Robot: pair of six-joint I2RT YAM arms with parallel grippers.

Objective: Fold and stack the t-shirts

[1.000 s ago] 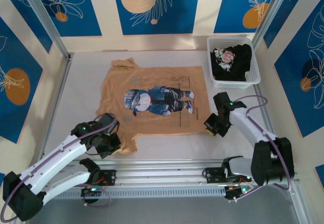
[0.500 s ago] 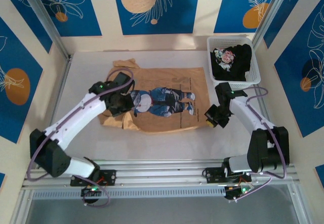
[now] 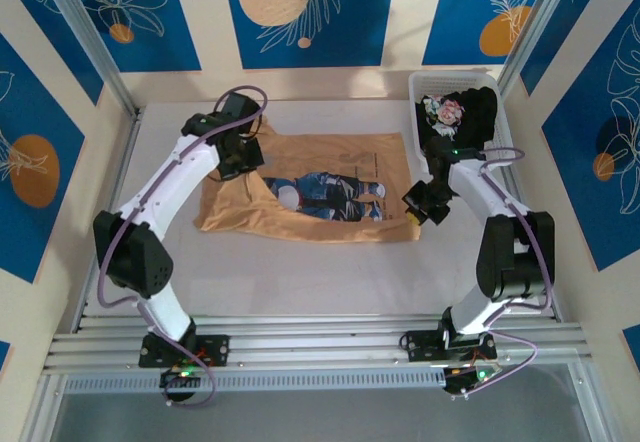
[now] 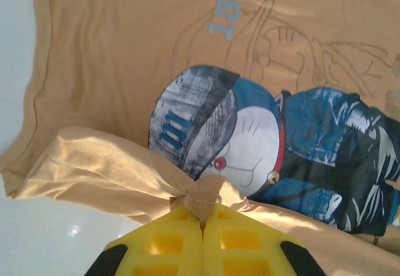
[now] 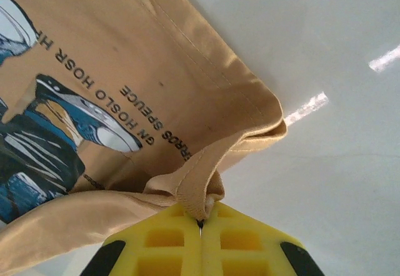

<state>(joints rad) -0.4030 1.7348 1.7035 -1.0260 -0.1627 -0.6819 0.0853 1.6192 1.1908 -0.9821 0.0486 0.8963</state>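
Next, my left gripper carries the bunched fold outward and down onto the flat cloth beyond the figure's head, because the cartoon print still lies largely uncovered.
The tan-orange t-shirt lies on the table with its near edge lifted and carried over the blue and white cartoon print. My left gripper is shut on a bunched fold of its cloth above the figure's head. My right gripper is shut on the hem at the shirt's right corner. The black t-shirt with a pink-white print lies crumpled in the basket at the back right.
The white mesh basket stands at the back right corner, close behind my right arm. Bare white table stretches between the shirt and the near rail. Metal frame posts flank the table.
Both grippers have carried the shirt's near edge away from the rail toward the back. The left arm swung far back and right; the shirt is now doubled over, covering part of the print.
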